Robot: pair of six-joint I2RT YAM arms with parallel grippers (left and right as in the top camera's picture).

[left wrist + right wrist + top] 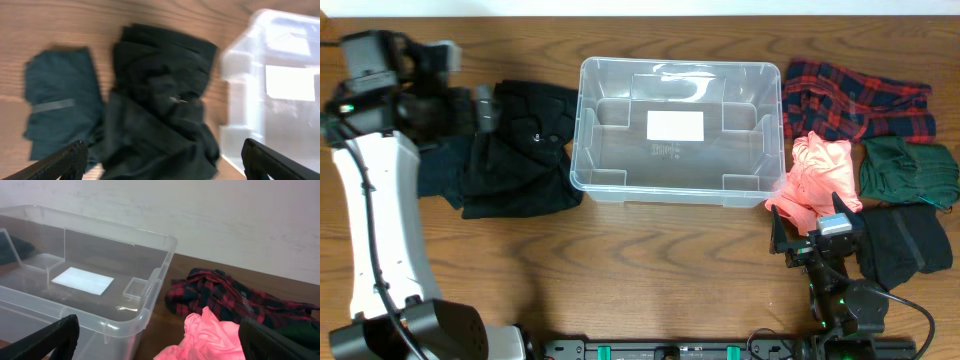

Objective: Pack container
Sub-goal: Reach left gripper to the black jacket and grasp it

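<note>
I will lower my open left gripper onto the black garment's edge [480, 153] beside the teal garment and close on the cloth, because the container [588, 130] is still empty.
The clear container [588, 130] stands at the table's centre with nothing in it; a white label shows on its bottom. My left gripper [488, 108] hangs open over a crumpled black garment [525, 150] just left of the container. In the left wrist view the gripper [163, 145] is wide open above that black garment [160, 100], with the container [235, 75] to the right. My right gripper [810, 222] is open beside a pink garment [815, 180]. In the right wrist view nothing sits in this gripper [159, 325], which has the container [160, 255] and the pink garment [210, 335] ahead of it.
A dark teal folded garment [440, 170] lies left of the black one. Right of the container are a red plaid shirt [855, 100], a green garment [910, 170] and another black garment [905, 245]. A white wall [200, 215] stands behind the table.
</note>
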